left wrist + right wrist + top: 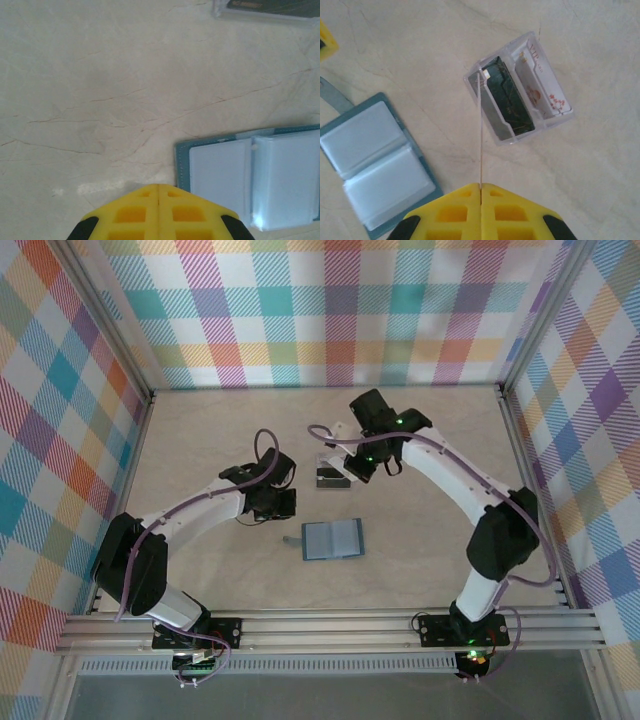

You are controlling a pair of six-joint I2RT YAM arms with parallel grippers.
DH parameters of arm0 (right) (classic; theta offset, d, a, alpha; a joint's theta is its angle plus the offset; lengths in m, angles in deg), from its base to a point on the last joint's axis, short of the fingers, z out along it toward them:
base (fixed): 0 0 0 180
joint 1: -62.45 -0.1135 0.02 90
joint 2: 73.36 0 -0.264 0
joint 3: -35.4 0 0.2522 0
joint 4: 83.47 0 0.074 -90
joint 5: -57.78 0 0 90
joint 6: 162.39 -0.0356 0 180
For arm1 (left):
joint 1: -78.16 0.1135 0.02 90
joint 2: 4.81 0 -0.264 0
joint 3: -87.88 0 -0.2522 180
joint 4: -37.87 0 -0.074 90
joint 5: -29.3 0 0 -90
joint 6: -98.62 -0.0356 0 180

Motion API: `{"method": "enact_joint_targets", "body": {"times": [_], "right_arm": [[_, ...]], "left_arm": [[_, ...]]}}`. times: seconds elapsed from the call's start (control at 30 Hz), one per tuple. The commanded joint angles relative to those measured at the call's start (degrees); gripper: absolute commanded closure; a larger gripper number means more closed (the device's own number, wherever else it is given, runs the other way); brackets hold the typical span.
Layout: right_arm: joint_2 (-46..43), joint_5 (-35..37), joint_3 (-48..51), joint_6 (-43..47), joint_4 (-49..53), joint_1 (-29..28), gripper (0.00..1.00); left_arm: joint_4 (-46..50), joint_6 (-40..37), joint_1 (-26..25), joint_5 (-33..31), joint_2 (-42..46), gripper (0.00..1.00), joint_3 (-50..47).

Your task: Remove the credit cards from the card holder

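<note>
I will next turn my right gripper while moving it over the white card's section of the box, and then I will lower the thin credit card.
The card holder [333, 538] lies open on the table, teal rim up and pale slotted panels showing [220, 175] [375, 160]. My right gripper [480, 186] is shut on a thin credit card [480, 135] seen edge-on. The card's far end reaches over a clear plastic box [520, 90]. In that box stand a dark credit card [512, 102] and a white card with red print [542, 85]. From above, the right gripper [355, 468] hovers beside the box [330, 476]. My left gripper [158, 186] is shut on nothing, just left of the holder [283, 502].
The table top [430, 540] is pale marbled beige. Plaid walls enclose it on three sides, and a metal rail [330, 628] runs along the near edge. A grey strap tab [335, 95] sticks out from the middle of the holder's left edge.
</note>
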State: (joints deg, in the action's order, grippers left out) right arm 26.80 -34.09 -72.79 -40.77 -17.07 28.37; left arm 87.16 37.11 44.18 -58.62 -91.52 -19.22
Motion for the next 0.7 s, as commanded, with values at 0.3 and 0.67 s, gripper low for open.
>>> {"method": "enact_joint_targets", "body": {"times": [0.3, 0.67], "right_arm": [[14.1, 2.4, -18.3, 18.9, 11.5, 0.3, 1.0], [25.7, 8.0, -31.8, 26.6, 16.1, 0.3, 1.0]], "left_arm": [[-0.2, 1.4, 0.3, 0.5, 1.3, 0.99, -2.8], [0.7, 2.2, 0.3, 0.6, -0.5, 0.99, -1.7]]}}
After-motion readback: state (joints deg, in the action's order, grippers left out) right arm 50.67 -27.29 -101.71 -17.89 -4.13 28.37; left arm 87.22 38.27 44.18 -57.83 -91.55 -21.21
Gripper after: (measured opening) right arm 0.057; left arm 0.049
